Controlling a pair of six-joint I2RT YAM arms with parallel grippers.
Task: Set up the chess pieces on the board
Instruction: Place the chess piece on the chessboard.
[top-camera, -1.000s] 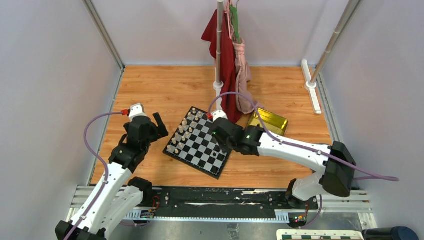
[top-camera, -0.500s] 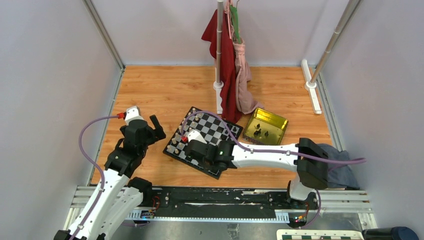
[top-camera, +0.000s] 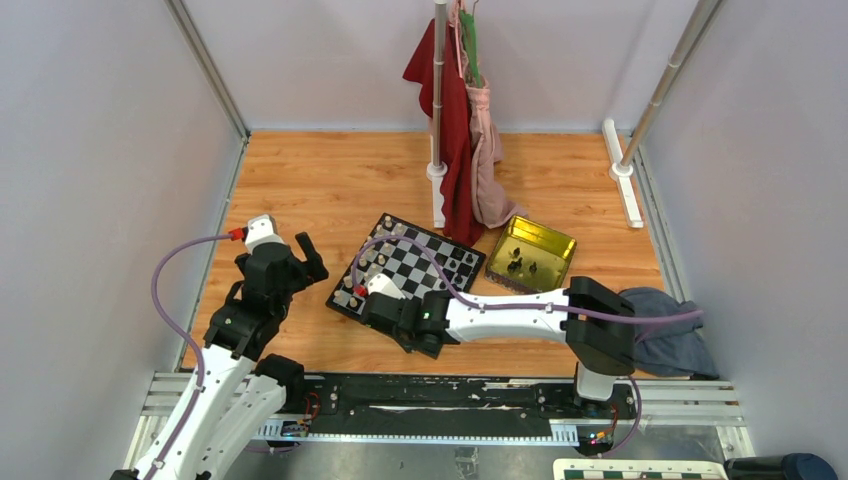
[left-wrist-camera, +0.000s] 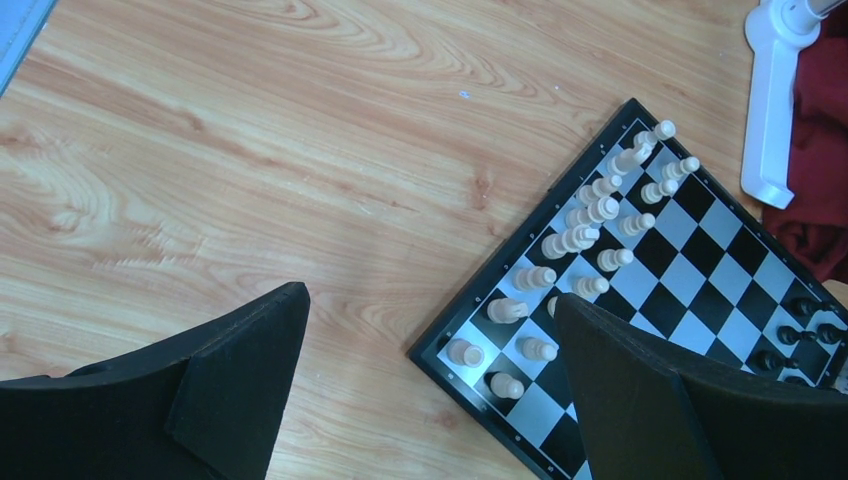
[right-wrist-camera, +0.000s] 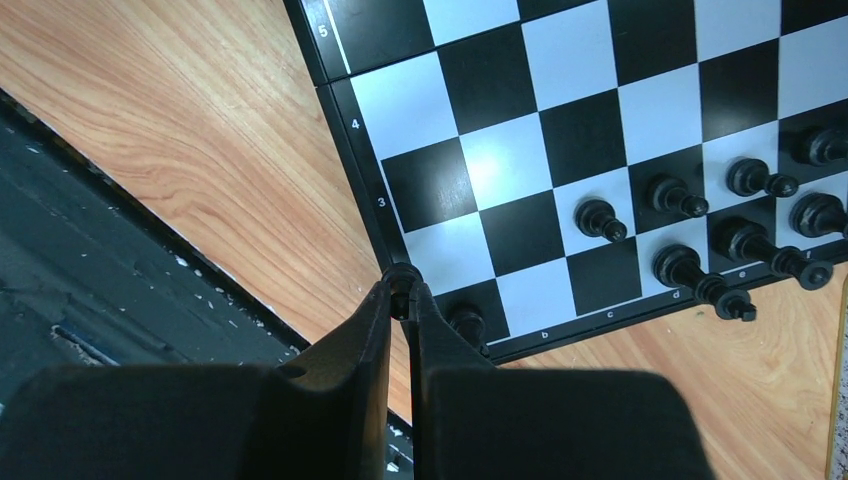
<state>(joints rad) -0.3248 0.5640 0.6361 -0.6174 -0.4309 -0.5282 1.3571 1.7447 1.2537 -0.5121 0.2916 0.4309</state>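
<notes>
My right gripper shifts outward from the board's rim and down onto the nearest white square (right-wrist-camera: 450, 252) next. It releases its black piece there, as that square beside the corner piece is empty.
The board (top-camera: 425, 262) lies slanted on the wooden floor, cream pieces (top-camera: 362, 270) along its left edge. My right gripper (top-camera: 428, 340) hangs over the near corner, shut on a tiny black chess piece (right-wrist-camera: 402, 285) just outside the rim by the rank numbers. Another black piece (right-wrist-camera: 467, 322) stands on the corner square beside my right finger. Several black pieces (right-wrist-camera: 600, 218) stand along the lettered edge of the board (right-wrist-camera: 590, 90). My left gripper (left-wrist-camera: 430, 300) is open and empty, over bare wood at the board's (left-wrist-camera: 700, 260) left corner.
A gold tin tray (top-camera: 560, 240) right of the board holds a few black pieces (top-camera: 520, 263). Red and pink clothes (top-camera: 455, 110) hang on a pole behind the board. A grey cloth (top-camera: 665, 330) lies at the right. The black base rail (top-camera: 450, 395) runs along the near edge.
My right arm has swung from over the right part of the board, near the tin, down to the near corner, jaws staying shut. The left arm has drifted slightly left, still open.
</notes>
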